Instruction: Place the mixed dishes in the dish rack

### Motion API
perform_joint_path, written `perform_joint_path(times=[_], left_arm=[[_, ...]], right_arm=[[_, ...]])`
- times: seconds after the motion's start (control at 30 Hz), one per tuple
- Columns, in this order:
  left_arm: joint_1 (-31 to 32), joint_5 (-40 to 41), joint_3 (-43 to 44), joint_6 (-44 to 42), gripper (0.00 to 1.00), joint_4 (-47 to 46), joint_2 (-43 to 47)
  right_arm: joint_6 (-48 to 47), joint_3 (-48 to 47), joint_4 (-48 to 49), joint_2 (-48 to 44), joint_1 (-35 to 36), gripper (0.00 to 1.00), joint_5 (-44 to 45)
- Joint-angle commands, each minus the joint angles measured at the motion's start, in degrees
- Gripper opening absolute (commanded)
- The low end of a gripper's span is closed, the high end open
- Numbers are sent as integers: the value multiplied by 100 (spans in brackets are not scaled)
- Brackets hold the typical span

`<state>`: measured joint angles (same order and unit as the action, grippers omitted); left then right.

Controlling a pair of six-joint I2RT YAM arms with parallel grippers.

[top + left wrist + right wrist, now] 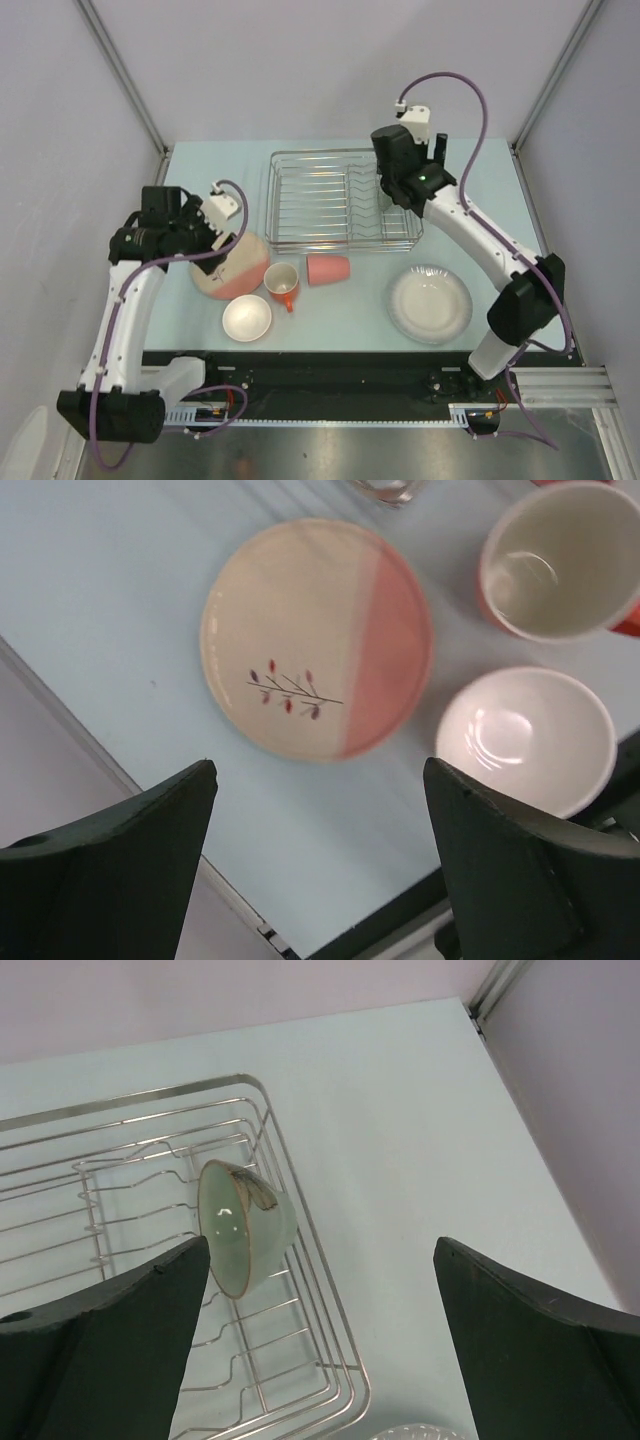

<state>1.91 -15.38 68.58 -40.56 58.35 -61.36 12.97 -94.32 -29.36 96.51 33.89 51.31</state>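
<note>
My left gripper should next move back and down past the pink plate and close on the small white bowl's near rim, because the plate and the mug crowd the bowl's far side.
The dish rack stands at the back middle of the table. A pale green bowl lies on its side in the rack's right end, hidden in the top view by my right gripper. That gripper is open and empty above the bowl and the rack's rim. The pink plate lies flat left of centre. My left gripper hovers open and empty above its near edge. The plate, the orange-handled mug and the small white bowl show in the left wrist view. No separate orange cup shows.
The mug stands upright, with the pink tumbler on its side beside it. The small white bowl sits near the front edge. The large whitish plate lies at the front right, below the right arm. Walls close the left and right sides.
</note>
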Motion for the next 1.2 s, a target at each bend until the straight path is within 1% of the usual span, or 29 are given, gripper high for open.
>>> perform_joint_path(times=[0.0,0.07,0.1,0.17,0.2,0.3,0.4,0.5,0.6,0.73,0.97,1.17], left_arm=[[798,-2,-423,-436,91,1293,905],[1239,148,-634,-226,91,1337,1196],[1703,236,-844,-146,91,1355,1423],[2144,473,-1047,38,91,1398,1565],[2477,544,-1283,65,91,1390,1688],[2927,816,-1811,48,91,1215,1821],[3235,1001,-2190,109,90,907,1716],[3421,1010,-2331,215,88,661,1365],[3456,993,-2445,224,86,441,1057],[3518,923,-2586,153,85,107,951],[3754,905,-2955,241,85,-86,950],[3878,984,-2947,153,84,-78,854]], right_arm=[[469,449,-34,-290,-295,100,-499],[601,660,-60,-474,-339,100,-569],[636,713,-78,-519,-365,100,-587],[750,863,-131,-624,-392,100,-666],[777,924,-140,-642,-409,100,-649],[891,1082,-192,-739,-436,100,-719],[997,1232,-219,-852,-453,100,-745],[1067,1355,-228,-958,-471,100,-728],[1128,1434,-236,-1029,-515,100,-745],[1137,1504,-263,-1134,-602,100,-763],[1190,1575,-272,-1275,-787,100,-912],[1155,1584,-245,-1266,-866,100,-1000]])
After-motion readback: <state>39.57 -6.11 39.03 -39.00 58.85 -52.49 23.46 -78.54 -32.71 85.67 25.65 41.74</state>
